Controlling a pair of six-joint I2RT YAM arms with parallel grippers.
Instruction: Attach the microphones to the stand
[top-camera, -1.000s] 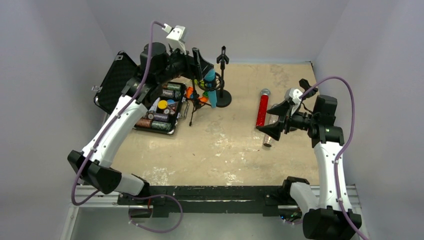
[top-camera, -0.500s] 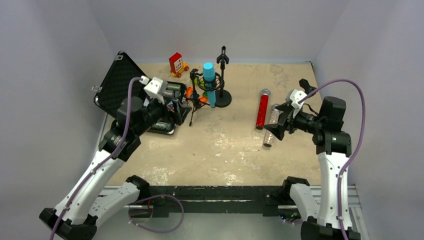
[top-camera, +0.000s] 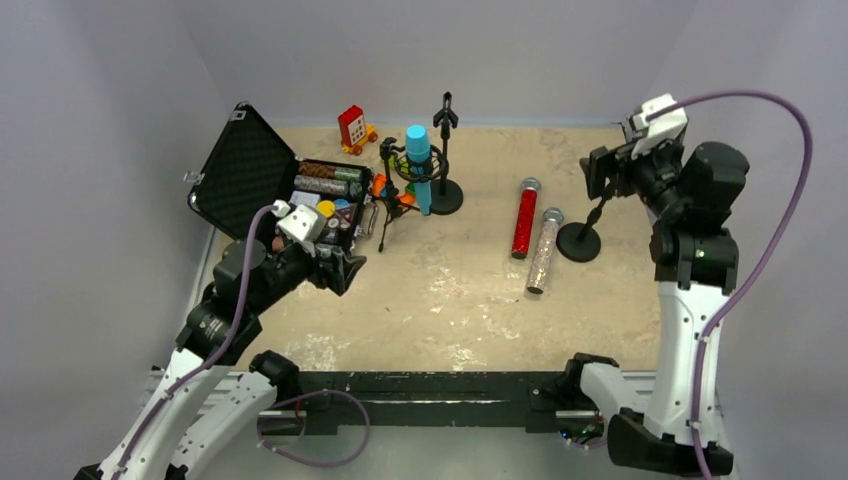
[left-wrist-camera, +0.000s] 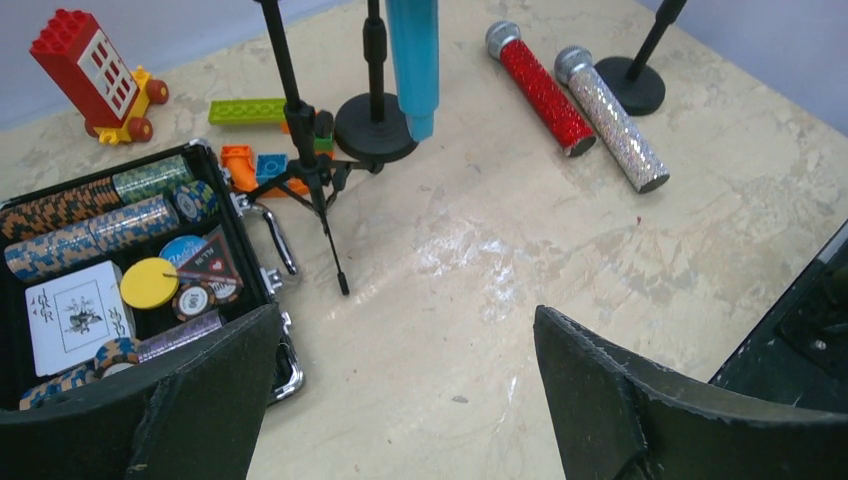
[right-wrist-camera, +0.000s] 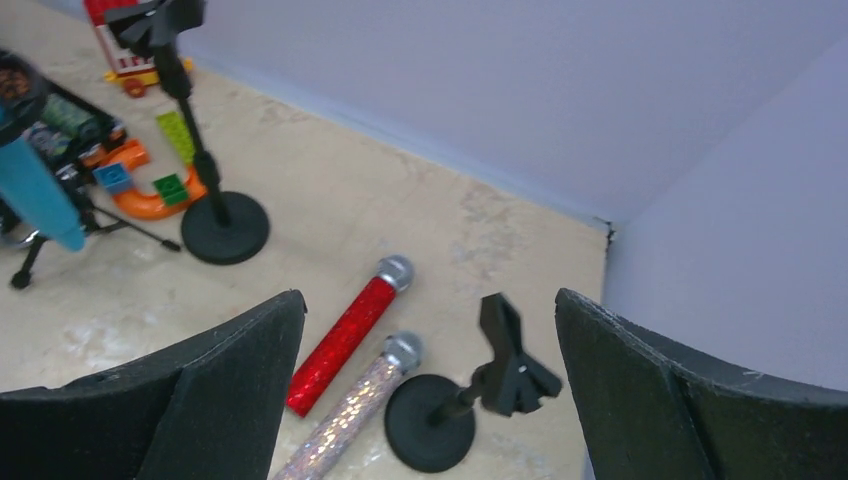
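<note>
The right gripper moves down next and tips its fingers down around the empty round-base stand's clip (right-wrist-camera: 513, 370) below, since the fingers point past it.
The cyan-blue microphone (top-camera: 418, 166) hangs upright in the ring of a black tripod stand (top-camera: 387, 200); it also shows in the left wrist view (left-wrist-camera: 413, 60). The red glitter microphone (top-camera: 524, 218) and the silvery-pink glitter one (top-camera: 543, 252) lie side by side on the table. An empty round-base stand (top-camera: 579, 241) is upright just right of them, its clip (right-wrist-camera: 512, 366) below my right gripper (right-wrist-camera: 430, 295), which is open and raised. A second empty round-base stand (top-camera: 446, 196) is next to the cyan microphone. My left gripper (left-wrist-camera: 405, 315) is open and empty above bare table.
An open black case (top-camera: 235, 175) with poker chips and cards lies at the left, close to my left gripper. A red toy block vehicle (top-camera: 352, 128) and loose coloured bricks (left-wrist-camera: 245, 110) sit near the tripod. Walls close the far side and both sides.
My left arm has let go of the cyan microphone and pulled back to the near left. My right arm has risen and swung to the far right, uncovering the stand's base.
</note>
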